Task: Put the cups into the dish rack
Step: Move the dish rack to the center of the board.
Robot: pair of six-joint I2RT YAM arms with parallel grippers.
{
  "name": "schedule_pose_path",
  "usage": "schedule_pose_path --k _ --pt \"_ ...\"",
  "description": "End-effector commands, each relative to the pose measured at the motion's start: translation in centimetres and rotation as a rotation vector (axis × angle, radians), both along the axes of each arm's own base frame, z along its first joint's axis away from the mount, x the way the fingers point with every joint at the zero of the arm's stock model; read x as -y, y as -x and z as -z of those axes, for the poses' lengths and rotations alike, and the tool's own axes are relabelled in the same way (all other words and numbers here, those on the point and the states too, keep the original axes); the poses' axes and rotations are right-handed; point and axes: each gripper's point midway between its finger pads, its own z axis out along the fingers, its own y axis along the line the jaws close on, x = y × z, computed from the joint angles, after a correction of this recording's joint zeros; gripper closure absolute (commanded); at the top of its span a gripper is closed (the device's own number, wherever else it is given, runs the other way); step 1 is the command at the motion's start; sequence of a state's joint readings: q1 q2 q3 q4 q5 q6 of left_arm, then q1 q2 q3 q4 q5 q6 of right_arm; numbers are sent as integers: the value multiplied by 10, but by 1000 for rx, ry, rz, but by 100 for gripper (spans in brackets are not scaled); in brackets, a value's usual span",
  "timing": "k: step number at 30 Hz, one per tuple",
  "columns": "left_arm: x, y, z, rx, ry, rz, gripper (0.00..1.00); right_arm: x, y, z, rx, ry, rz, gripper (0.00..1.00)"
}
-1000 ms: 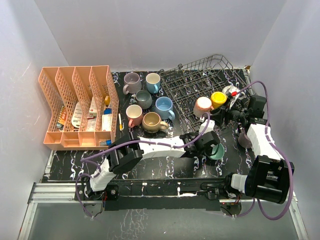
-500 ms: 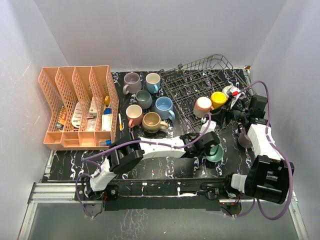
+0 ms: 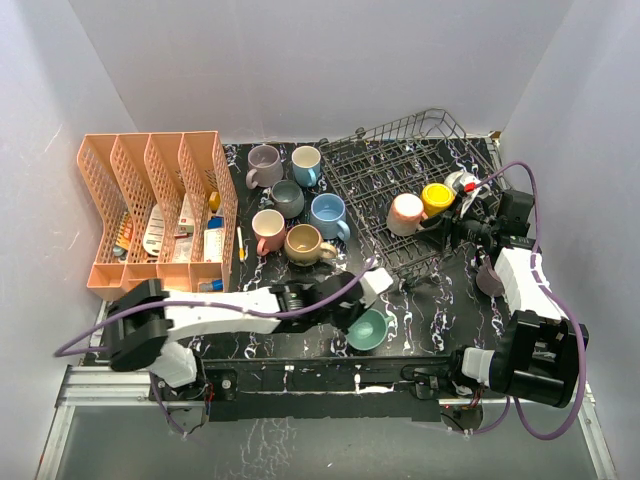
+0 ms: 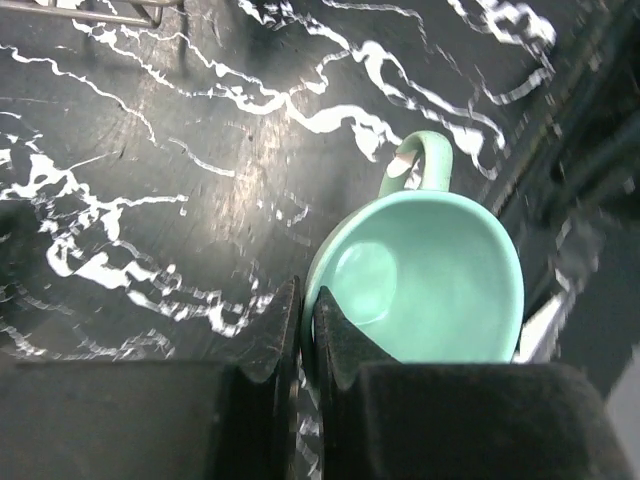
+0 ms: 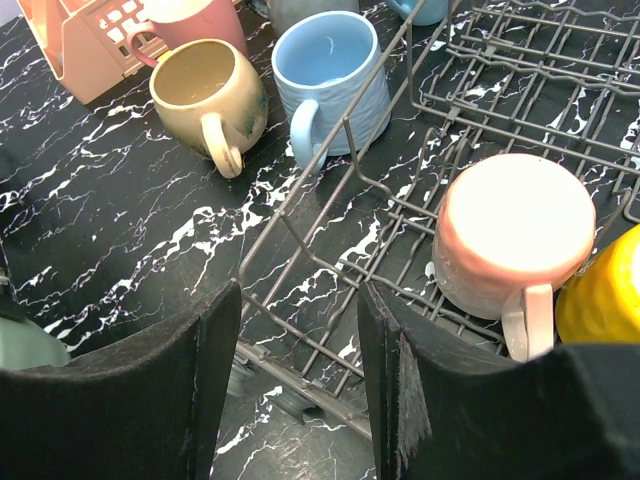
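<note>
Next, my left gripper shifts to the left in the top view and lowers the green cup [image 3: 371,329] to the table near the tan cup [image 3: 304,243], where room is clear.
My left gripper [image 3: 356,320] is shut on the rim of a green cup [image 3: 371,329], which tilts at the table's near middle. The left wrist view shows both jaws pinching that green cup [image 4: 430,285] at its left wall, handle pointing away. The dish rack [image 3: 395,165] stands at the back right with a pink cup [image 3: 405,213] and a yellow cup [image 3: 437,198] in it. My right gripper [image 3: 447,230] hangs open over the dish rack's [image 5: 301,383] front edge, beside the upturned pink cup [image 5: 515,235]. Several cups stand left of the rack, among them a blue cup [image 3: 328,214] and a tan cup [image 3: 304,243].
An orange divided organiser [image 3: 150,215] with small items fills the left side. A mauve cup [image 3: 488,278] sits against the right arm, near the right wall. White walls close in the back and both sides.
My left gripper closed on the green cup's rim and the arm swung it left and nearer, away from the rack's front corner. The right arm has not moved.
</note>
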State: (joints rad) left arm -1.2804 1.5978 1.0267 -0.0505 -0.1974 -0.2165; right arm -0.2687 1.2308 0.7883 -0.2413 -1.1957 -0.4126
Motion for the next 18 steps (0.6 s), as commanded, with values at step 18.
schedule_pose_path --k 18 --pt "-127 -10 2 2 -139 366 100 -1 0 -4 39 2 -17 47"
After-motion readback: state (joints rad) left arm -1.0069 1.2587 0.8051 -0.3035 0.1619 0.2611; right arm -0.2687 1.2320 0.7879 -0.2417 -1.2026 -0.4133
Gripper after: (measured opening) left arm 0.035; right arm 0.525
